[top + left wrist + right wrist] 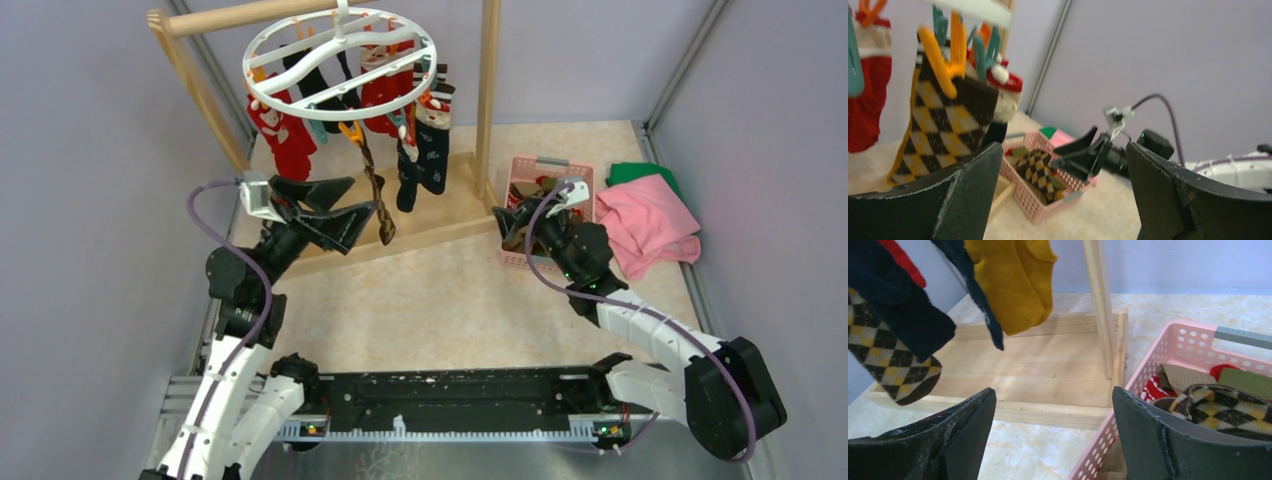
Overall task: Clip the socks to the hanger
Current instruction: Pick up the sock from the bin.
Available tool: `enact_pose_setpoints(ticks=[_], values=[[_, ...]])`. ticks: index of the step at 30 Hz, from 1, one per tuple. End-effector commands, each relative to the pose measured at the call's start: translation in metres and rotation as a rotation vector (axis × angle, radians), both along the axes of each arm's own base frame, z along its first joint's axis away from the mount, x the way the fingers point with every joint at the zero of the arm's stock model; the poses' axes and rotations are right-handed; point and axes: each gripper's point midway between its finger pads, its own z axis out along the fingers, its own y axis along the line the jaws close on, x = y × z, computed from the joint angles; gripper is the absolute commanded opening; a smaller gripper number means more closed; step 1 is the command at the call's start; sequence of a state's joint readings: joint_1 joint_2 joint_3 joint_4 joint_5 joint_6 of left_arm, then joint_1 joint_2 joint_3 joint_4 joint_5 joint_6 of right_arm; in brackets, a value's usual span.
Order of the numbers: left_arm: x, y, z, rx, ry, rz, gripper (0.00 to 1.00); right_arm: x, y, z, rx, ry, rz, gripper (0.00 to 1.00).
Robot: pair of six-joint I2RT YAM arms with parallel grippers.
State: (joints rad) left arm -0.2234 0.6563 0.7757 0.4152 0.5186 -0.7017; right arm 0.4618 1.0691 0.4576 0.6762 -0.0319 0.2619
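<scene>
I should next move my right gripper over the second argyle sock, on top in the pink basket, tilt down and lower onto its side nearest the post.
The white round hanger [340, 55] hangs from the wooden bar, with several socks clipped under it: red ones [290, 135], dark ones [430, 140] and a brown argyle sock [378, 195]. My left gripper [362, 197] is open beside the argyle sock's lower end, holding nothing. In the left wrist view the argyle sock [943, 120] hangs from an orange clip [940, 62], left of the open left gripper [1064, 150]. My right gripper [508, 228] is open and empty at the left rim of the pink basket [1168, 352], which holds more socks, one of them argyle [1228, 407].
The wooden rack's base [1023, 370] and its upright post [488, 90] stand just left of the basket. A pink cloth [648, 225] and a green cloth [640, 172] lie right of it. A mustard sock [1015, 282] hangs over the base. Grey walls enclose the table.
</scene>
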Motion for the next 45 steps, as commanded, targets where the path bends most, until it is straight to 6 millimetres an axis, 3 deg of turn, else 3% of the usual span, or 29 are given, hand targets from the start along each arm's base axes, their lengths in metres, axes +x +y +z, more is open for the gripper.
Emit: enact_pose_setpoints(ticks=[1,3,6,10,16,25,28,34,38,41,45], values=[[0.002,-0.013,-0.052,0.167,0.008,-0.055,0.99,0.009,-0.016,0.019,0.076,0.006,-0.074,0.84],[0.011,-0.011,-0.078,0.174,0.106,-0.033,0.99,0.016,-0.031,0.015,0.098,0.05,-0.152,0.83],[0.024,0.001,-0.111,0.284,0.116,0.071,0.99,0.026,-0.056,0.0,0.121,0.16,-0.286,0.8],[0.031,0.016,-0.13,0.351,0.165,0.171,0.99,0.035,-0.079,-0.024,0.144,0.268,-0.408,0.64],[0.037,0.032,-0.142,0.387,0.2,0.27,0.99,0.052,-0.082,-0.055,0.147,0.384,-0.444,0.5],[0.039,0.038,-0.141,0.388,0.196,0.305,0.99,0.071,-0.078,-0.084,0.104,0.454,-0.461,0.43],[0.039,0.039,-0.142,0.387,0.197,0.311,0.99,0.073,-0.073,-0.088,0.09,0.454,-0.433,0.32],[0.038,0.036,-0.145,0.384,0.207,0.289,0.99,0.068,-0.087,-0.061,0.059,0.351,-0.466,0.0],[0.035,0.031,-0.145,0.378,0.201,0.251,0.99,0.053,-0.102,-0.018,0.035,0.188,-0.486,0.0],[0.034,0.028,-0.144,0.366,0.204,0.223,0.99,0.035,-0.095,0.027,0.041,0.017,-0.396,0.0],[0.033,0.023,-0.145,0.353,0.209,0.179,0.99,0.018,-0.092,0.069,0.051,-0.113,-0.343,0.0]])
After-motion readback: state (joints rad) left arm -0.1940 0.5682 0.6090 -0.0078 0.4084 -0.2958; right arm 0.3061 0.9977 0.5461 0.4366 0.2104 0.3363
